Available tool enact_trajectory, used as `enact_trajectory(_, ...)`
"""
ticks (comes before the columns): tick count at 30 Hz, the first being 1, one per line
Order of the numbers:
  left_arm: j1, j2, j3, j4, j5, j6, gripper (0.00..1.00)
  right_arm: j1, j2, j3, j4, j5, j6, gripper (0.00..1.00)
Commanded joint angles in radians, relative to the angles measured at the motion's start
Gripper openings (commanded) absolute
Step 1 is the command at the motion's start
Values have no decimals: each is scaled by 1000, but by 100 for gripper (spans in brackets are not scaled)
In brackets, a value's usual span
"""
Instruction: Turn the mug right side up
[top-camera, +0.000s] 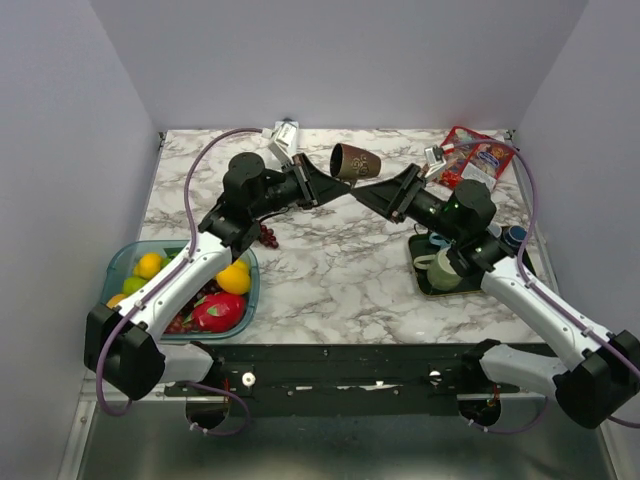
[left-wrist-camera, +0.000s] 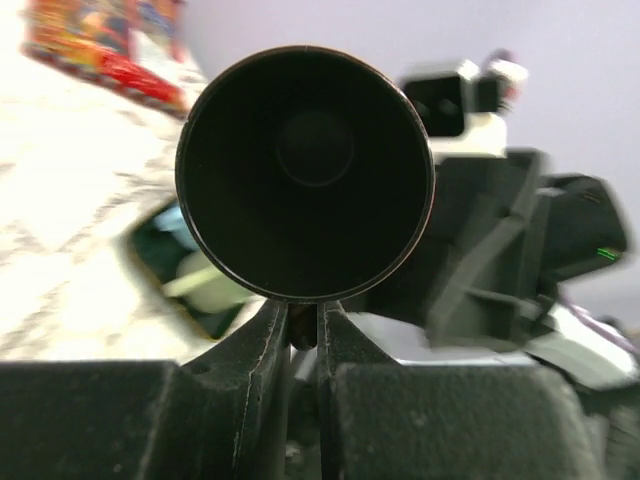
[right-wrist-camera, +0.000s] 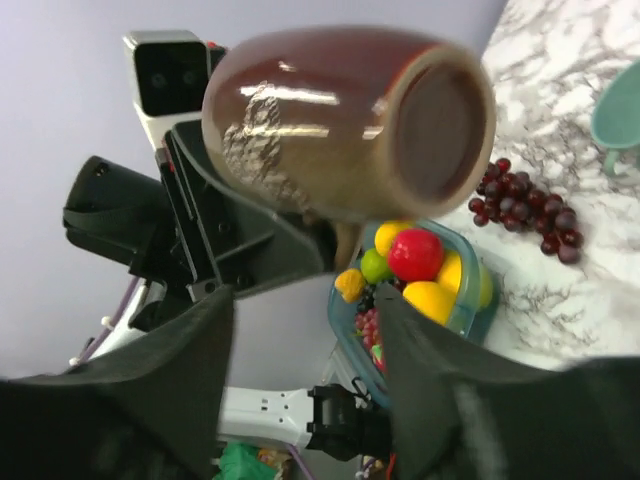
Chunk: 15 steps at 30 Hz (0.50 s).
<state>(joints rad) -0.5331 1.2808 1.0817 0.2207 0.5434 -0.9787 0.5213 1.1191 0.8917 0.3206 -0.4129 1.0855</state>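
The left gripper will next tilt to point down, then lower the brown mug onto the marble (top-camera: 314, 236) beside the teal cup.
A brown mug (top-camera: 355, 162) hangs on its side in the air above the back of the table, between my two arms. In the left wrist view its dark mouth (left-wrist-camera: 305, 170) faces the camera, and my left gripper (left-wrist-camera: 303, 320) is shut on the handle just below the rim. In the right wrist view the mug (right-wrist-camera: 340, 120) shows its base. My right gripper (right-wrist-camera: 305, 320) stands open below it, with its fingers (right-wrist-camera: 190, 350) clear of the mug. Seen from above, the left gripper (top-camera: 325, 185) and the right gripper (top-camera: 368, 192) meet under the mug.
A teal container of fruit (top-camera: 120, 258) stands at the front left, with dark grapes (top-camera: 268, 235) on the marble beside it. At the right a dark tray (top-camera: 425, 283) bears a green cup. A red snack bag (top-camera: 475, 160) lies at the back right.
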Motion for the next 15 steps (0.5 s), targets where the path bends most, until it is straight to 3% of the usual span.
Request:
enact_trajectory(1,5,23,138,-295,-170,325,0,8,-86,-36,-181,101,-105,73)
enact_trajectory(9,5,196,303,-592,-388,543,0,8,-188,-27,-496,350,-216,91)
enact_trajectory(15,5,357,389,-652,-536,630,0,8,-238,1,-679,537,-275,100)
